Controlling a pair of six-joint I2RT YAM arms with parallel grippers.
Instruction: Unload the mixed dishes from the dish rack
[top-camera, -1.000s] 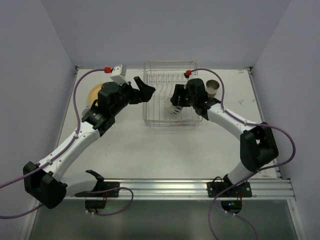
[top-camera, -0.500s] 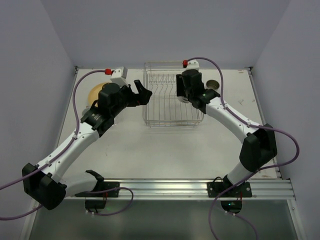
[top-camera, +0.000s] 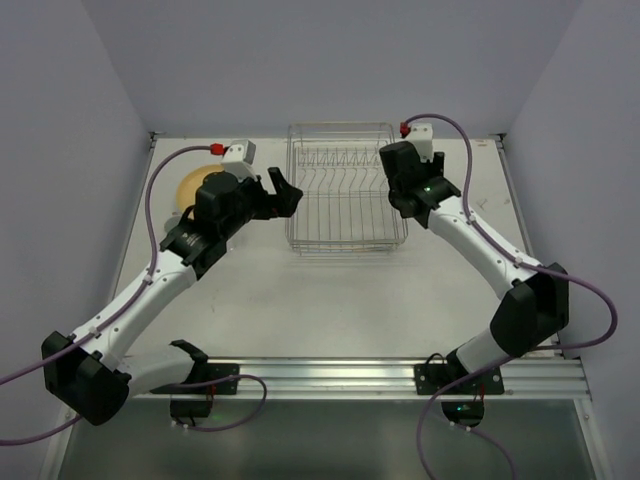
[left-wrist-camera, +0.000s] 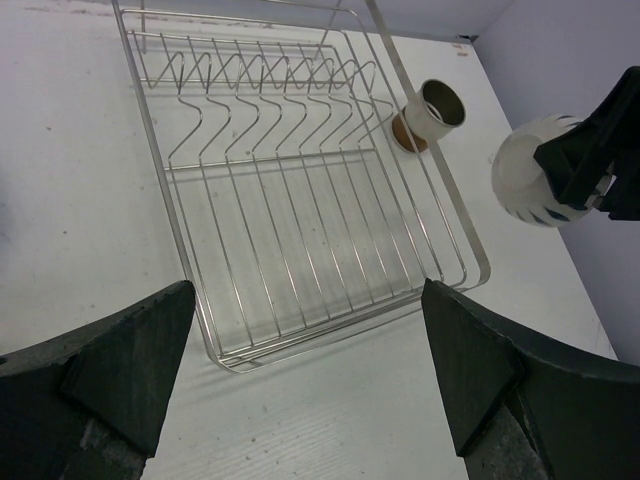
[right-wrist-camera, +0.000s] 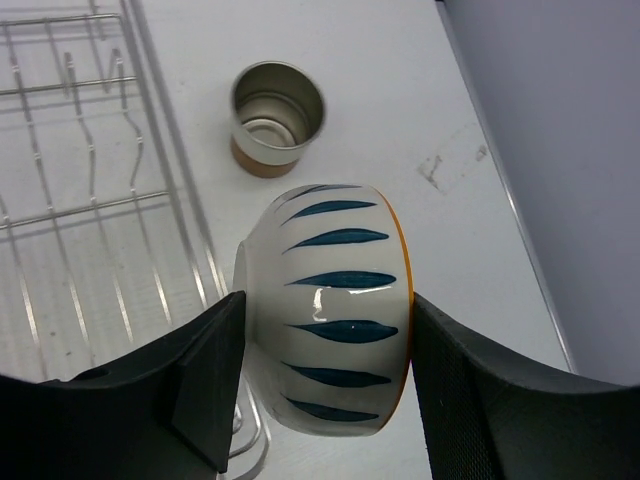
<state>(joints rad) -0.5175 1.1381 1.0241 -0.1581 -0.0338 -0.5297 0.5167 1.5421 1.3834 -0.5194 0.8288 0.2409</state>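
Note:
The right gripper brings the white bowl back and down to the tabletop by the rack's near corner (top-camera: 437, 254) next to release it, as that spot is bare.
The silver wire dish rack (top-camera: 345, 190) stands at the back middle of the table, and its floor is bare in the left wrist view (left-wrist-camera: 290, 210). My right gripper (right-wrist-camera: 325, 330) is shut on a white bowl with blue stripes (right-wrist-camera: 335, 320), held on its side just past the rack's right rim. The white bowl also shows in the left wrist view (left-wrist-camera: 530, 170). A brown cup (right-wrist-camera: 277, 110) stands upright on the table right of the rack. My left gripper (top-camera: 283, 192) is open and empty at the rack's left side. A yellow-orange plate (top-camera: 188, 186) lies on the table behind my left arm.
The rack's right rim (right-wrist-camera: 190, 230) runs close beside the held bowl. The table's right edge and the side wall (right-wrist-camera: 560, 150) are near. In the top view my right wrist (top-camera: 412, 172) hides both the white bowl and the brown cup.
My right gripper has carried the white bowl from over the rack to beyond its right rim, near the brown cup. My left gripper has shifted only slightly.

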